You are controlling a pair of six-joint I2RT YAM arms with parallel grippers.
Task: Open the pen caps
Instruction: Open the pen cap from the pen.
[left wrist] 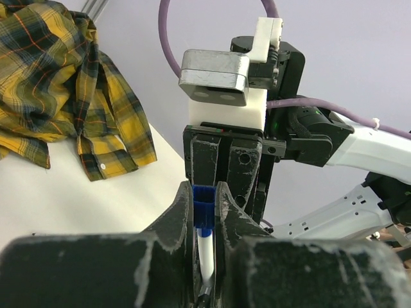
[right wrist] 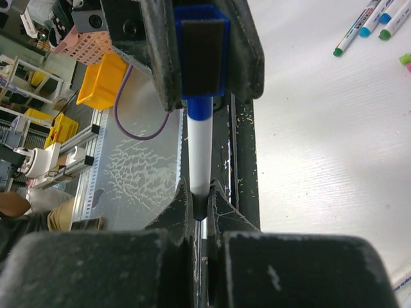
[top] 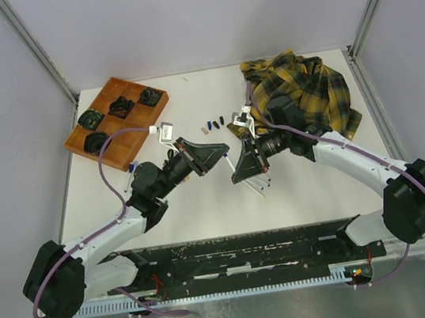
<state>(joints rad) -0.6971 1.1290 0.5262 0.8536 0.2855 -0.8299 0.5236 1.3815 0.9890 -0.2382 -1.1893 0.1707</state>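
Observation:
My left gripper is going to pull the blue cap off the marker next, outward and down to the gap between the caps and the shirt, and let it go there, because loose caps lie alongside.
Both grippers hold one white marker (right wrist: 199, 141) between them above the table. My left gripper (left wrist: 204, 206) is shut on its blue pen cap (left wrist: 203, 208), which also shows in the right wrist view (right wrist: 201, 54). My right gripper (right wrist: 200, 196) is shut on the marker's dark other end. In the top view the left gripper (top: 225, 157) and the right gripper (top: 240, 172) meet tip to tip at mid-table. Several loose caps (top: 213, 123) lie on the table behind them.
A yellow plaid shirt (top: 306, 89) lies crumpled at the back right. A wooden tray (top: 132, 91) with dark items stands at the back left. More markers (top: 261, 185) lie under the right gripper, and several coloured ones (right wrist: 366, 25) show in the right wrist view.

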